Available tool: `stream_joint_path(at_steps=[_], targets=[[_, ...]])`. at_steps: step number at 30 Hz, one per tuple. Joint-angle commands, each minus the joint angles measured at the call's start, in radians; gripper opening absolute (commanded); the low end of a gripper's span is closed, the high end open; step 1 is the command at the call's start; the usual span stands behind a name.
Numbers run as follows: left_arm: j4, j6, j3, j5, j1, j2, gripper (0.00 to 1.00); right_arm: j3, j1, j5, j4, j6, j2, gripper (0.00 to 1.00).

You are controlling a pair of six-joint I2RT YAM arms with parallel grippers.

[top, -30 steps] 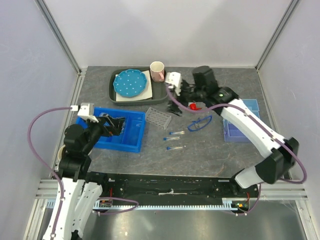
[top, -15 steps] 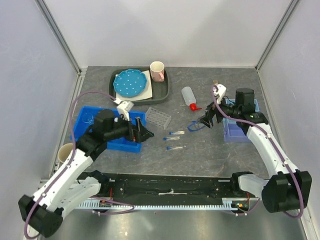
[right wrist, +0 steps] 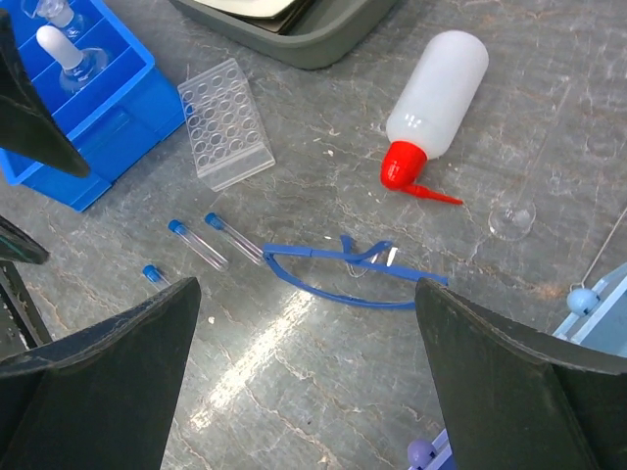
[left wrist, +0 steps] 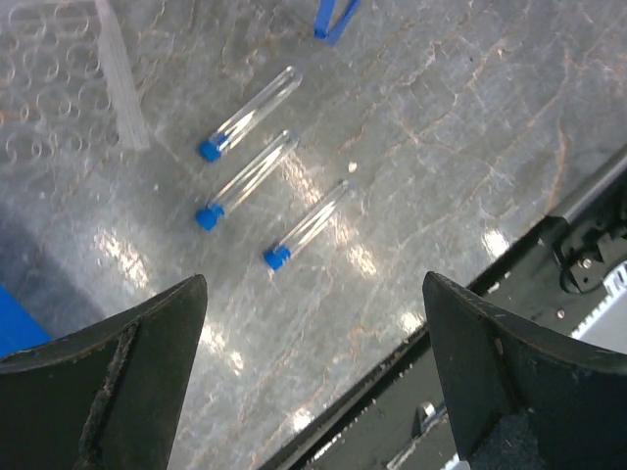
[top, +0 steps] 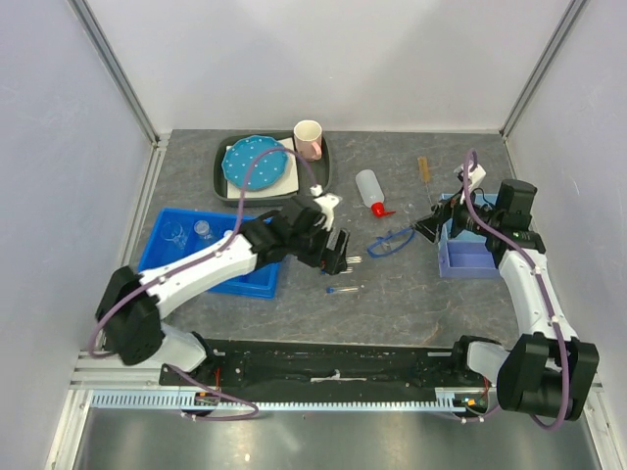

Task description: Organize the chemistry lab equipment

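Observation:
The goggles lie below my left gripper and to its right in the top view, so it should next move there and lower onto the blue goggles' bottle-side bar (top: 386, 238).
Three blue-capped tubes (left wrist: 245, 179) lie on the table beside the clear tube rack (left wrist: 59, 88). My left gripper (left wrist: 313, 284) hangs open and empty just above them; in the top view it (top: 338, 257) covers the rack and leaves one tube (top: 343, 289) in sight. The blue goggles (right wrist: 304, 251) lie below my right gripper (right wrist: 306, 289), which is open and empty over the table by the purple box (top: 431, 223). The white red-nozzled squeeze bottle (top: 369, 190) lies on its side. The thin brown stick (top: 423, 168) lies at the back. Glass beakers (top: 174, 232) stand in the blue bin (top: 211, 284).
A grey tray (top: 223, 184) at the back holds the blue dotted plate (top: 257, 164) and the pink-and-white mug (top: 309, 139). A purple box (top: 468, 257) stands at the right. A small clear glass piece (right wrist: 512, 220) lies near the bottle's nozzle.
My left arm has swung from the blue bin out over the tubes in the middle. My right arm has drawn back from the bottle to the right, near the purple box.

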Motion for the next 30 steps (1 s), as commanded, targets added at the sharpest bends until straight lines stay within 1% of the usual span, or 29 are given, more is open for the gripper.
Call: stream_joint_path(at_steps=[1, 2, 3, 4, 5, 7, 10, 13, 18, 21, 25, 26, 28, 30], targets=[[-0.031, 0.113, 0.185, -0.079, -0.033, 0.138, 0.97, 0.051, -0.023, -0.041, -0.008, 0.026, 0.032, 0.98], [-0.042, 0.134, 0.217, -0.082, -0.042, 0.204, 0.97, 0.057, -0.024, -0.03, -0.012, 0.026, 0.033, 0.98], [-0.052, 0.147, 0.249, -0.085, -0.045, 0.235, 0.97, 0.058, -0.024, -0.026, -0.017, 0.019, 0.027, 0.98], [-0.078, 0.157, 0.314, -0.088, -0.048, 0.264, 0.96, 0.06, -0.026, -0.019, -0.024, 0.016, 0.021, 0.98], [-0.089, 0.179, 0.346, -0.094, -0.054, 0.325, 0.95, 0.06, -0.027, -0.009, -0.023, 0.011, 0.013, 0.98], [-0.127, 0.194, 0.433, -0.102, -0.059, 0.382, 0.95, 0.058, -0.032, 0.004, -0.026, 0.006, -0.005, 0.98], [-0.157, 0.214, 0.522, -0.117, -0.065, 0.47, 0.93, 0.06, -0.041, 0.031, -0.026, 0.003, -0.022, 0.98], [-0.172, 0.223, 0.581, -0.126, -0.068, 0.526, 0.93, 0.064, -0.046, 0.039, -0.029, 0.003, -0.026, 0.98], [-0.174, 0.228, 0.656, -0.126, -0.071, 0.595, 0.9, 0.069, -0.052, 0.039, -0.034, 0.003, -0.026, 0.98], [-0.172, 0.249, 0.707, -0.117, -0.079, 0.648, 0.87, 0.072, -0.055, 0.04, -0.037, 0.0, -0.025, 0.98], [-0.157, 0.288, 0.773, -0.128, -0.1, 0.704, 0.86, 0.074, -0.058, 0.04, -0.04, -0.003, -0.026, 0.98], [-0.152, 0.292, 0.782, -0.155, -0.103, 0.727, 0.86, 0.075, -0.059, 0.042, -0.04, -0.003, -0.026, 0.98], [-0.146, 0.308, 0.817, -0.171, -0.109, 0.752, 0.82, 0.077, -0.061, 0.043, -0.043, -0.004, -0.026, 0.98], [-0.141, 0.314, 0.849, -0.192, -0.112, 0.787, 0.81, 0.077, -0.064, 0.045, -0.044, -0.006, -0.025, 0.98]])
